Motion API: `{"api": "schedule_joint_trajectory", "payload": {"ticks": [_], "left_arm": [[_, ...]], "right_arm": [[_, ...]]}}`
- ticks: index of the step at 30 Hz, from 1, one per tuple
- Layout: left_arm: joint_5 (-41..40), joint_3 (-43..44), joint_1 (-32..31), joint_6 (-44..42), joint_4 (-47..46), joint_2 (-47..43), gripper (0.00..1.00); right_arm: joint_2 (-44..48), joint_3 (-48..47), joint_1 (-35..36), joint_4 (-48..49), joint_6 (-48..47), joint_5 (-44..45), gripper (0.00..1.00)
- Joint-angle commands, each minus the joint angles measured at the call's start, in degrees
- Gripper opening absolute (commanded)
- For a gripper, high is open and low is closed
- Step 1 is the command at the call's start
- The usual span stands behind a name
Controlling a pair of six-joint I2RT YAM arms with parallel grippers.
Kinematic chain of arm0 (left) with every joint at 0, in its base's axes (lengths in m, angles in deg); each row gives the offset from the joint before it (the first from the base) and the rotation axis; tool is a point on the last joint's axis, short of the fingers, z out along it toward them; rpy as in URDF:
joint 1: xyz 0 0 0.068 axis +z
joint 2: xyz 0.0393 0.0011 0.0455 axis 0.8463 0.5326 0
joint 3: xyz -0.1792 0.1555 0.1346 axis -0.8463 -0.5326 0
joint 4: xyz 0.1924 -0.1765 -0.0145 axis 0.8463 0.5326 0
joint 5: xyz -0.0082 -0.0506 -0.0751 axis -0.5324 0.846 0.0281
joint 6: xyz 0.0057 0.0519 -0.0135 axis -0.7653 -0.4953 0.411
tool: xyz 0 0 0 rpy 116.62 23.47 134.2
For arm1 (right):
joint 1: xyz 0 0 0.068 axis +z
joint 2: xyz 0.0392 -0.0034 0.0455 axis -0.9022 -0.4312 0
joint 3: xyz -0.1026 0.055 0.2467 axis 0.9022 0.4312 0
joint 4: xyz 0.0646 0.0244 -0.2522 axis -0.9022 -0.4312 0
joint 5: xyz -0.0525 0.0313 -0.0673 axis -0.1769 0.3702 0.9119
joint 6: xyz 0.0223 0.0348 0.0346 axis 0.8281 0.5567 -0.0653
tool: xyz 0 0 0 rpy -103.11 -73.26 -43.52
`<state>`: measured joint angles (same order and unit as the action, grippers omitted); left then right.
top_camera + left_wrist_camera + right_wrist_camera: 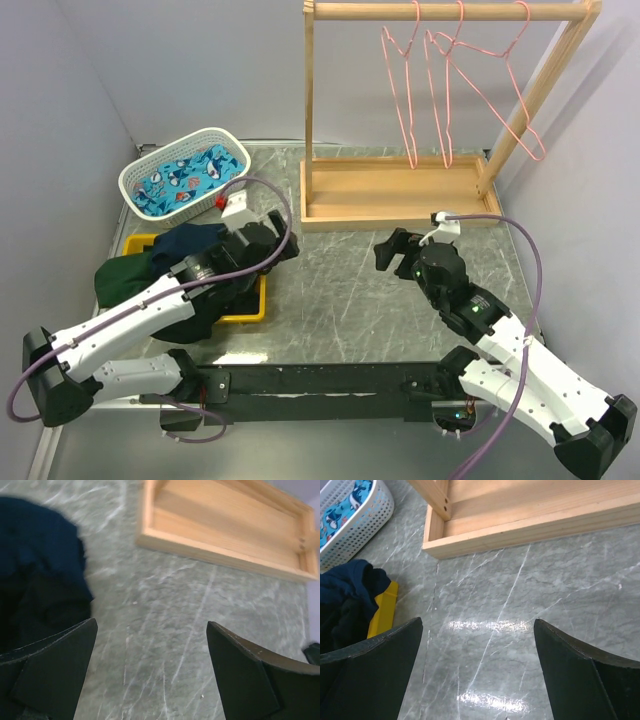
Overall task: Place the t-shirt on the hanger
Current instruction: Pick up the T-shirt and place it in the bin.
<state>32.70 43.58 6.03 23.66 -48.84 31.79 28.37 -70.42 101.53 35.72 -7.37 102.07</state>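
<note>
I need to move my left gripper to the left in the top view next and down onto the black cloth in the yellow tray [247, 312] [47, 607], because my left gripper is over bare tabletop.
Three alike pink wire hangers [445, 90] hang from the rail of the wooden rack [395, 195] at the back right. A pile of dark clothes lies in the yellow tray [247, 312] at the left. Black cloth [210, 315] shows under my left arm and in the left wrist view [45, 605]; I cannot see a print on it. My left gripper [283, 243] [152, 622] is open and empty above the table, just right of the pile. My right gripper [390, 252] [478, 621] is open and empty above the table in front of the rack.
A navy garment [195, 240] [345, 582] and a dark green one [120, 275] lie on the pile. A white basket [185, 170] [350, 515] with shark-print cloth stands at the back left. The rack's wooden base [225, 530] [520, 510] lies ahead of both grippers.
</note>
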Motion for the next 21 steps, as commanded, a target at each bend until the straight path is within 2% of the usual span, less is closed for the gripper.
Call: {"api": "schedule_joint_trajectory", "payload": {"ticks": [1, 5, 9, 13, 14, 15, 17, 21], "left_arm": [[-8.0, -3.0, 0.5, 19.1, 15.0, -2.7, 0.97], [-7.2, -7.4, 4.1, 21.4, 15.4, -5.5, 0.99], [-11.5, -8.0, 7.3, 24.6, 20.8, -6.9, 0.91], [-14.8, -4.6, 7.3, 30.1, 29.5, -9.3, 0.91], [-15.2, -3.4, 7.3, 30.8, 34.0, -9.6, 0.92], [-16.4, -0.6, 7.4, 33.3, 36.7, -10.1, 0.97], [-17.3, 2.4, 7.5, 36.1, 44.5, -10.3, 0.98], [-18.6, 3.7, 8.3, 43.3, 52.7, -11.2, 0.98]], "right_arm": [[0.0, -0.7, -0.3, 1.9, -0.6, -3.4, 1.00], [-1.6, -0.4, -0.1, 2.5, -0.6, -7.1, 1.00], [-3.0, -0.3, -0.1, 2.7, -0.8, -9.7, 1.00], [-4.0, -0.4, -0.1, 2.7, -1.1, -11.4, 1.00], [-4.5, -0.6, -0.1, 2.8, -1.2, -11.7, 1.00], [-4.7, -0.8, -0.2, 2.8, -1.4, -12.1, 1.00], [-5.3, -1.1, -0.1, 2.7, -1.4, -12.3, 1.00], [-5.9, -1.1, -0.1, 3.2, -1.4, -13.5, 1.00]]}}
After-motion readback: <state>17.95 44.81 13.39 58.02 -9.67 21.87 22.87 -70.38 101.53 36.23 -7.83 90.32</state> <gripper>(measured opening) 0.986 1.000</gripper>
